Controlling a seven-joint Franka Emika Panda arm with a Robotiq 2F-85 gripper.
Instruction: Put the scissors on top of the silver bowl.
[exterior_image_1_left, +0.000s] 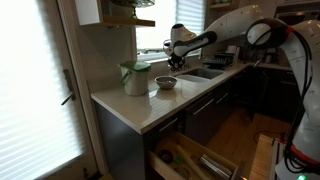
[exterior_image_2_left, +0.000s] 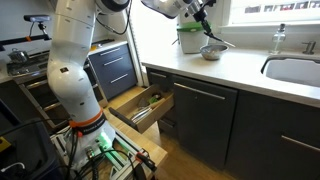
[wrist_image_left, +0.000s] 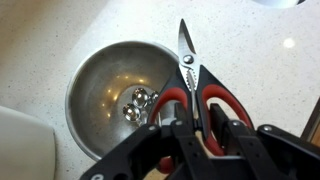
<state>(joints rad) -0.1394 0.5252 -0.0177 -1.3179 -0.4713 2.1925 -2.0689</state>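
Note:
I will shift to the left in the wrist view, where the silver bowl's opening (wrist_image_left: 122, 95) lies from my gripper, then lower the scissors (wrist_image_left: 190, 75) and release them.
In the wrist view my gripper (wrist_image_left: 190, 128) is shut on the scissors (wrist_image_left: 190, 75) at their dark red handles, with the closed blades pointing away from me. The silver bowl (wrist_image_left: 105, 85) sits just below and to the left, its rim under the scissors' left handle. A small shiny object lies inside the bowl. In both exterior views the gripper (exterior_image_1_left: 174, 60) (exterior_image_2_left: 203, 17) hangs above the bowl (exterior_image_1_left: 166, 83) (exterior_image_2_left: 211, 51) on the white countertop. The scissors hang clear of the bowl.
A white jug with green lid (exterior_image_1_left: 135, 77) (exterior_image_2_left: 189, 37) stands next to the bowl. A sink (exterior_image_1_left: 203, 72) (exterior_image_2_left: 295, 70) is set in the counter. A drawer below the counter (exterior_image_1_left: 185, 158) (exterior_image_2_left: 140, 105) stands pulled open. A window is behind the counter.

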